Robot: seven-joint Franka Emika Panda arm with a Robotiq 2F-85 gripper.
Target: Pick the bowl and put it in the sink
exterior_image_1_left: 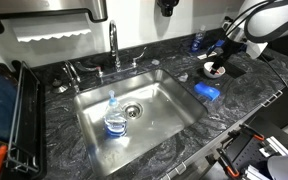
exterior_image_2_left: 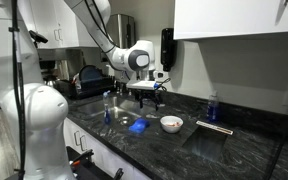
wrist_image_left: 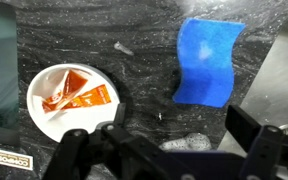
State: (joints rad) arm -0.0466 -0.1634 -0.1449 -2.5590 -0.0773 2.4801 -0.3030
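Observation:
My gripper goes down and to the left in the wrist view to the bowl (wrist_image_left: pixel 69 98) next, straddling the bowl's rim facing the sponge.
The small white bowl (wrist_image_left: pixel 69 98) with orange-red bits sits on the dark stone counter, at the left of the wrist view. It shows in both exterior views (exterior_image_1_left: pixel 215 70) (exterior_image_2_left: pixel 171 123). My gripper (wrist_image_left: pixel 179 150) is open and empty. It hangs above the counter between the bowl and the blue sponge (wrist_image_left: pixel 206 60), touching neither, and shows in both exterior views (exterior_image_1_left: pixel 220 52) (exterior_image_2_left: pixel 147 96). The steel sink (exterior_image_1_left: pixel 169 105) lies beyond the sponge (exterior_image_1_left: pixel 206 92). Its basin edge shows at the right of the wrist view (wrist_image_left: pixel 282 80).
A clear blue-labelled bottle (exterior_image_1_left: pixel 115 118) stands in the sink near the drain. The chrome faucet (exterior_image_1_left: pixel 114 45) rises behind the basin. A dark dish rack (exterior_image_1_left: pixel 12 120) stands on the sink's far side. A blue bottle (exterior_image_1_left: pixel 197 42) stands by the back wall. A white foam blob (wrist_image_left: pixel 184 142) lies under the gripper.

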